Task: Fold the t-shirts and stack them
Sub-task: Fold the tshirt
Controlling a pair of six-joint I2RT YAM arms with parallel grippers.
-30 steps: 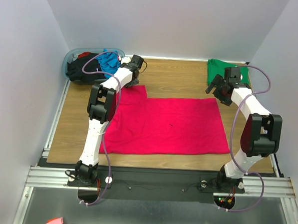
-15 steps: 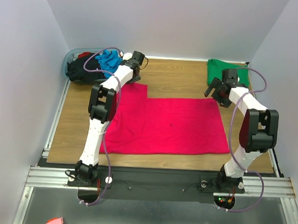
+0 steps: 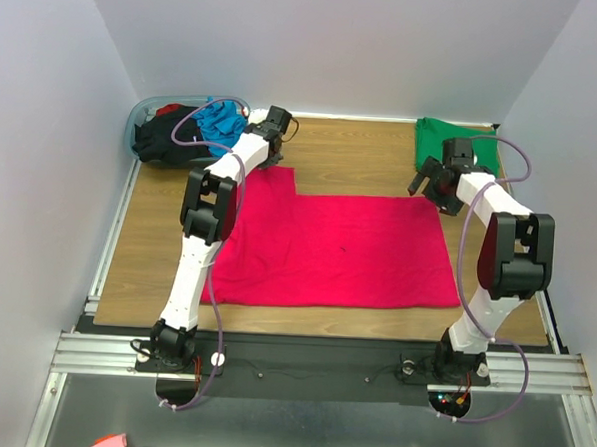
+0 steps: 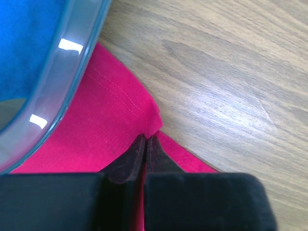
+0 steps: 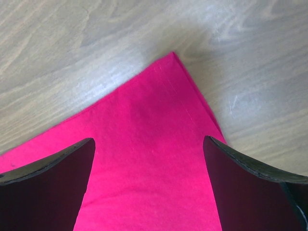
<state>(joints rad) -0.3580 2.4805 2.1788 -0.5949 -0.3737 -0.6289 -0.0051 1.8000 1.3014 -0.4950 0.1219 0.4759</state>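
I will next lower my right gripper onto the tip of the magenta-red t-shirt's far corner near the green t-shirt and close it, because the corner is lying free below my open fingers.
The magenta-red t-shirt lies spread flat on the wooden table. My left gripper is at its far left corner beside the tub, shut on a pinch of the cloth's edge. My right gripper hovers open over the far right corner, with both fingers above the cloth and nothing held. A folded green t-shirt lies at the back right. The black t-shirt and the turquoise-blue t-shirt lie crumpled in the tub.
The translucent bluish tub stands at the back left corner; its rim runs close to my left fingers. Walls close in the table at the back and on both sides. A metal rail runs along the table's left edge.
My right gripper has come down a little, over the shirt's far right corner, and its elbow has swung in. My left gripper has barely moved at the far left corner.
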